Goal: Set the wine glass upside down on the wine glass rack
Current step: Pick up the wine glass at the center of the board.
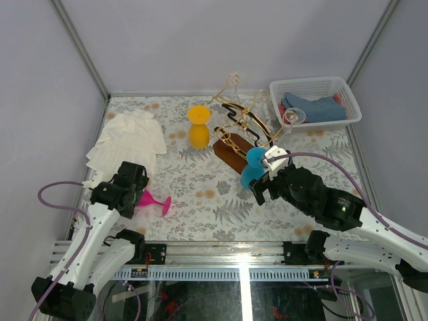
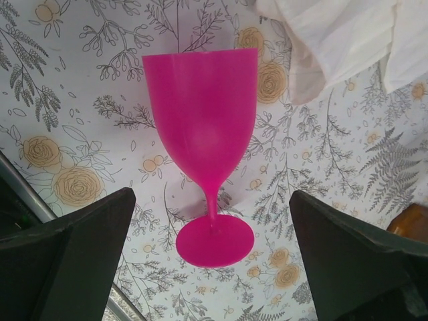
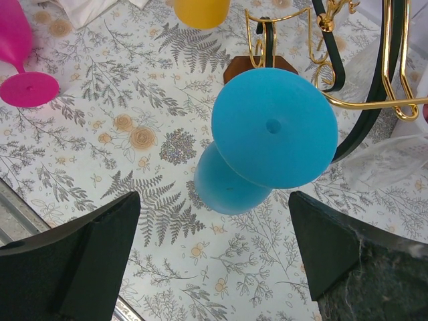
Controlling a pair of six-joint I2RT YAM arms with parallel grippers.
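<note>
I need to move my left gripper down and to its right in the top view next, with its fingers astride, because the pink glass's thin stem (image 1: 156, 201) (image 2: 211, 206) is there.
A pink wine glass (image 2: 204, 127) lies on its side on the floral tablecloth, foot to the right, bowl toward my left gripper (image 2: 212, 221), which is open and empty just above it. It shows in the top view (image 1: 157, 201) and the right wrist view (image 3: 23, 73). The wine glass rack (image 1: 239, 130), gold wire arms and black arch on a brown base, stands mid-table. A blue glass (image 3: 274, 127) hangs upside down at its near arm, foot up. My right gripper (image 3: 214, 200) is open and empty just before it. In the top view my left gripper (image 1: 137, 190) and right gripper (image 1: 262, 175) are apart.
A yellow glass (image 1: 198, 126) hangs upside down on the rack's left side, and clear glasses (image 1: 293, 117) hang at its back and right. A white plastic basket (image 1: 348, 100) with a blue cloth stands at the back right. A white cloth (image 1: 130, 140) lies at the left.
</note>
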